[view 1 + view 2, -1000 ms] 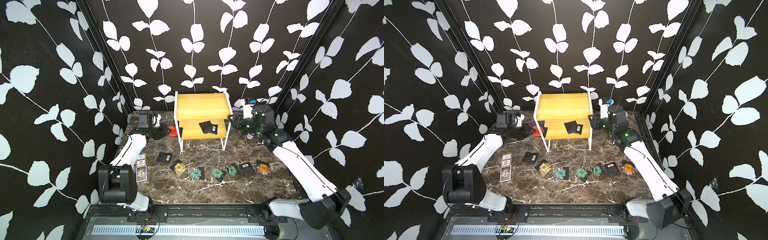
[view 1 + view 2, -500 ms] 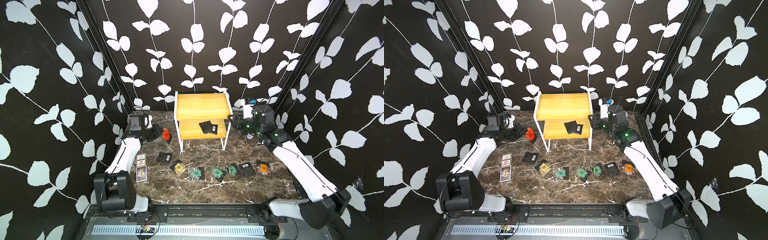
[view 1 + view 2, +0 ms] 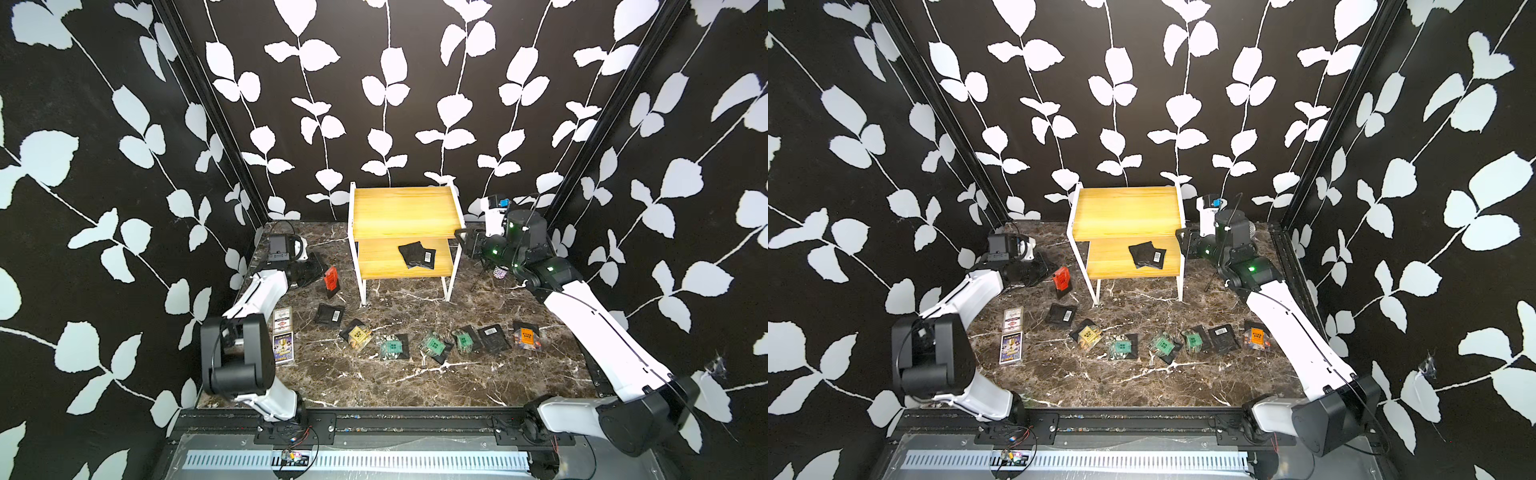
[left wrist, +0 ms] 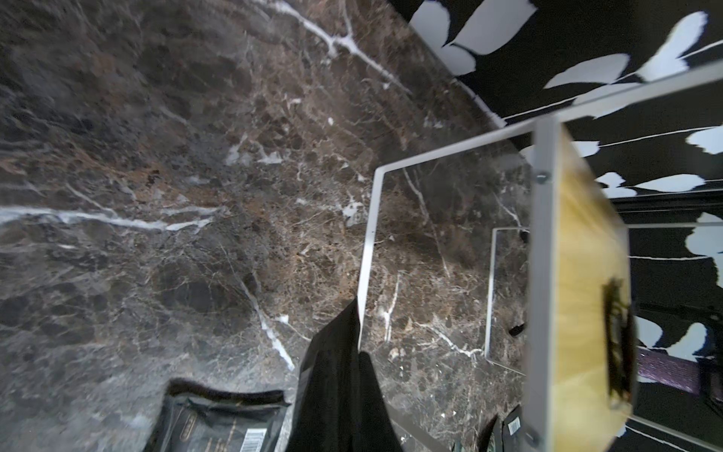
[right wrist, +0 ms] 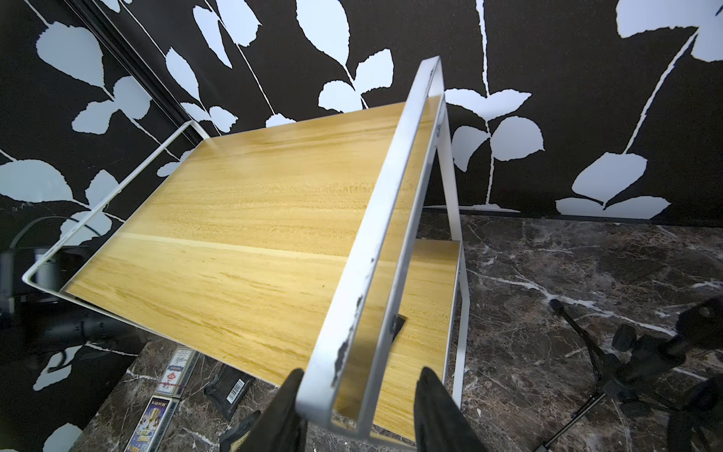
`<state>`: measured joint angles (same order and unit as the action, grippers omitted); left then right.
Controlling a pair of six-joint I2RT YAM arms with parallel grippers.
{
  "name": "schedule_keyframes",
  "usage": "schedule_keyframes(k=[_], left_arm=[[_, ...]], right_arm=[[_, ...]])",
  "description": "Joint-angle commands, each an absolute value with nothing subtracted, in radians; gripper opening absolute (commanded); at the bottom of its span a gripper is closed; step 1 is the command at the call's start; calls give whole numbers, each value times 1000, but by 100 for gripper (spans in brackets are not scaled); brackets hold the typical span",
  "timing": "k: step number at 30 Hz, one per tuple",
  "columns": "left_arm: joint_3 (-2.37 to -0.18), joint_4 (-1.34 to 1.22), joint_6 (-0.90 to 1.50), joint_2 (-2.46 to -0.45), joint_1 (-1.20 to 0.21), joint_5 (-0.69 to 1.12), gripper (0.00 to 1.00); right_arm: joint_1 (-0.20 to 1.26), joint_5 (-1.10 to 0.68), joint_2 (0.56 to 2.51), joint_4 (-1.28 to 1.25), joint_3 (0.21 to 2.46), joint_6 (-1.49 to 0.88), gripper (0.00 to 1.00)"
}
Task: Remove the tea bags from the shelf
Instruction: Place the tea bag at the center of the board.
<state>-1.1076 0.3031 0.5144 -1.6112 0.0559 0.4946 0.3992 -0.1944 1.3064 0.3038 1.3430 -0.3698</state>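
Observation:
My left gripper needs to lower the red-labelled bag onto the clear bare marble beyond the row's black tea bag next and let go of it, because that spot is below my left gripper.
The shelf [image 3: 403,208] stands at the back of the marble table. Two black tea bags [image 3: 417,254] overlap on its lower board, also in a top view [image 3: 1147,256]. My left gripper [image 3: 326,277] hovers left of the shelf, shut on a red-labelled tea bag [image 3: 331,281]. In the left wrist view only that bag's black edge [image 4: 332,383] shows, beside a finger [image 4: 367,375]. My right gripper [image 5: 358,375] is open and straddles the white frame at the shelf's right top corner [image 3: 459,232]. One finger [image 5: 287,395] touches the frame.
Several tea bags lie in a row on the table in front, from a black one [image 3: 329,314] to an orange-labelled one [image 3: 526,336]. Two printed cards [image 3: 283,332] lie by the left arm. A small black tripod [image 5: 626,360] stands right of the shelf.
My left arm has drawn back leftward from the shelf's side, carrying the red-labelled tea bag out over the table. The right arm has not moved.

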Motion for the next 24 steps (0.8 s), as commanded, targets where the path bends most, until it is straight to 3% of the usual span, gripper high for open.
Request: schedule_keyframes(k=[1, 24], left_arm=[[-1134, 264, 498, -1635, 64, 483, 0], [-1231, 219, 468, -1802, 105, 474, 0]], right_arm=[[397, -180, 1306, 271, 1319, -360, 45], [397, -165, 1317, 286, 1331, -363, 45]])
